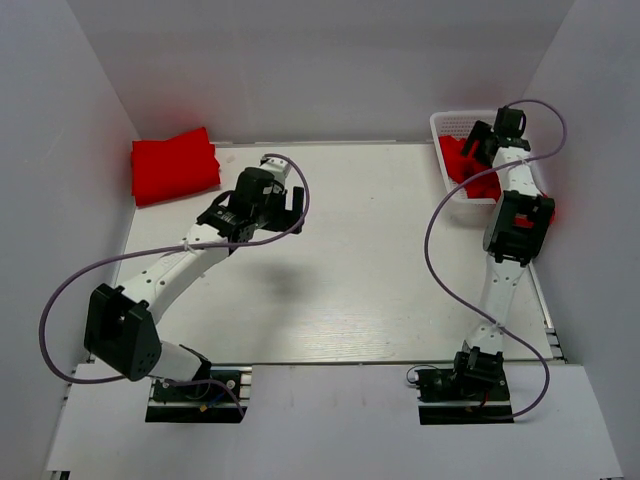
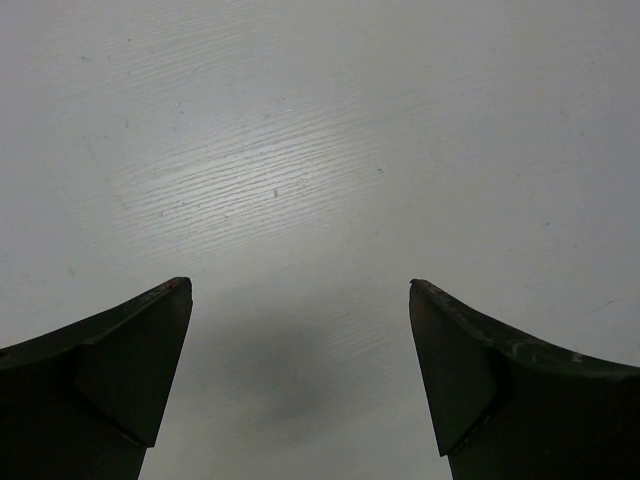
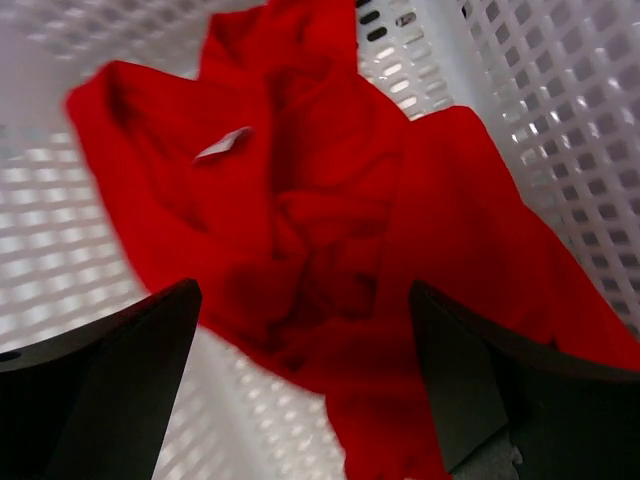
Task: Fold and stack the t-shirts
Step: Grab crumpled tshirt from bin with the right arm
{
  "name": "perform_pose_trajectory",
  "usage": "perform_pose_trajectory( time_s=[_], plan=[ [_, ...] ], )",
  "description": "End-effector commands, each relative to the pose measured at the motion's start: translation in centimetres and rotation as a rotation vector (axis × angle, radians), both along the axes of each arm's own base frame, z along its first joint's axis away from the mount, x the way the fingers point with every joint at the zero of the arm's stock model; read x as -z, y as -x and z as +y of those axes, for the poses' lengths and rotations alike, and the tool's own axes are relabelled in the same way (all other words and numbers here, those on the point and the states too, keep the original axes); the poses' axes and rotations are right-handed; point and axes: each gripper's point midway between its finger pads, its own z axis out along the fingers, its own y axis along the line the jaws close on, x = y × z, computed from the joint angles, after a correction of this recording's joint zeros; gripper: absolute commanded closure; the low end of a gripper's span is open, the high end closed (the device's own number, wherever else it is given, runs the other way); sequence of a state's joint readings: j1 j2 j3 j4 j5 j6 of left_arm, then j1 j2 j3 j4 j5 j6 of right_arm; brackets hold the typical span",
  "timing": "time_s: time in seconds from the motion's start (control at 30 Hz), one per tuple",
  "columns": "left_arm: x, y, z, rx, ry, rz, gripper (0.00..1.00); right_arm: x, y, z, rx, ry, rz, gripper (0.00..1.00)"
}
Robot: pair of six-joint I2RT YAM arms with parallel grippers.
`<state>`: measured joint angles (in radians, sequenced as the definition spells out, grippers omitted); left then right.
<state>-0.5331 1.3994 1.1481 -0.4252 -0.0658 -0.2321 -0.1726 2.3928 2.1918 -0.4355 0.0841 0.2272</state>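
Note:
Next, my right gripper will lower its spread fingers onto the crumpled middle of the red t-shirt [image 1: 468,160] [image 3: 312,282] in the basket, since folds bunch between them.
A folded red t-shirt [image 1: 174,166] lies at the table's far left corner. A crumpled red t-shirt [image 1: 467,168] lies in the white mesh basket [image 1: 452,124] at the far right; in the right wrist view this shirt [image 3: 320,200] fills the middle, with a small white label showing. My right gripper [image 1: 481,147] hangs above the basket, open and empty, its jaws [image 3: 305,300] spread wide just over the shirt. My left gripper [image 1: 287,205] is open and empty over bare table in the middle, and its wrist view [image 2: 300,290] shows only tabletop between the fingers.
White walls close in the table on the left, back and right. The basket's mesh walls [image 3: 560,110] surround the crumpled shirt. Purple cables loop from both arms over the table [image 1: 360,280].

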Motion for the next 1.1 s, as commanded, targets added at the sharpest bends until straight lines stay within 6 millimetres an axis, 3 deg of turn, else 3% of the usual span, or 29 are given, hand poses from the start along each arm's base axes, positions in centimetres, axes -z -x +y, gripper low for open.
perform_pose_trajectory(
  time_s=[0.0,0.03,0.07,0.2,0.23,0.3,0.33,0.4,0.43,0.5,0.53,0.57,0.6,0.63,0.7,0.8,0.83,0.9,0.97,1.0,1.07],
  plan=[
    [-1.6,-1.0,-1.0,0.037,0.026,-0.037,0.00,-1.4,-3.9,-1.2,-0.060,0.055,-0.149,0.10],
    [-0.7,-1.2,-1.1,0.037,0.015,-0.019,0.00,0.3,-4.2,-1.3,-0.075,0.053,-0.133,0.10],
    [-0.7,-1.4,-1.4,0.044,0.019,-0.015,0.00,-0.3,-4.7,-1.6,-0.073,0.055,-0.156,0.10],
    [-0.1,-2.2,-2.1,0.051,0.012,0.010,0.00,3.8,-4.1,-1.9,-0.075,0.033,-0.090,0.10],
    [0.0,-2.3,-2.2,0.051,0.008,0.018,0.00,5.3,-3.6,-1.7,-0.081,0.034,-0.058,0.15],
    [0.6,-2.5,-2.1,0.044,-0.005,0.028,0.00,6.3,-3.3,-1.6,-0.086,0.032,-0.035,0.19],
    [0.6,-2.8,-2.2,0.044,-0.005,0.028,0.00,6.9,-3.3,-0.8,-0.110,0.005,-0.032,0.34],
    [0.6,-2.8,-2.2,0.044,-0.005,0.028,0.00,7.0,-3.4,-0.3,-0.130,-0.018,-0.042,0.54],
    [0.4,-2.9,-2.3,0.044,0.000,0.020,0.00,7.0,-3.4,-0.2,-0.131,-0.019,-0.040,0.74],
    [0.4,-2.9,-2.3,0.044,0.000,0.020,0.00,6.2,-3.5,0.3,-0.157,-0.027,-0.054,0.85],
    [0.4,-2.9,-2.3,0.044,0.000,0.020,0.00,6.3,-3.3,0.5,-0.165,-0.032,-0.052,1.00],
    [0.8,-2.8,-2.2,0.044,-0.005,0.028,0.00,4.4,-3.4,0.5,-0.162,-0.035,-0.083,1.00],
    [0.7,-2.9,-2.3,0.044,0.000,0.020,0.00,4.1,-3.3,0.5,-0.159,-0.031,-0.090,1.00],
    [0.7,-3.0,-2.2,0.035,-0.006,0.017,0.00,1.2,-3.3,0.5,-0.160,-0.017,-0.140,1.00],
    [-0.2,-3.0,-1.9,0.025,-0.002,-0.005,0.00,-0.8,-3.4,0.4,-0.160,-0.006,-0.186,1.00],
    [-0.3,-3.0,-1.8,0.038,-0.008,-0.029,0.00,-8.8,-3.6,0.3,-0.159,0.013,-0.352,1.00],
    [-1.2,-3.0,-2.3,0.057,0.021,-0.053,0.00,-10.0,-3.6,0.8,-0.183,-0.007,-0.381,1.00],
    [-1.2,-2.8,-2.4,0.065,0.031,-0.060,0.00,-15.4,-3.3,0.9,-0.197,0.019,-0.486,1.00],
    [-1.9,-2.5,-2.7,0.084,0.054,-0.077,0.00,-18.3,-2.9,1.4,-0.218,0.026,-0.542,1.00],
    [-1.6,-2.5,-2.7,0.084,0.055,-0.077,0.00,-21.5,-2.0,1.8,-0.231,0.039,-0.595,1.00],
    [-1.7,-2.2,-2.7,0.092,0.060,-0.076,0.00,-24.5,-0.9,2.5,-0.255,0.022,-0.646,1.00]
  ],
)
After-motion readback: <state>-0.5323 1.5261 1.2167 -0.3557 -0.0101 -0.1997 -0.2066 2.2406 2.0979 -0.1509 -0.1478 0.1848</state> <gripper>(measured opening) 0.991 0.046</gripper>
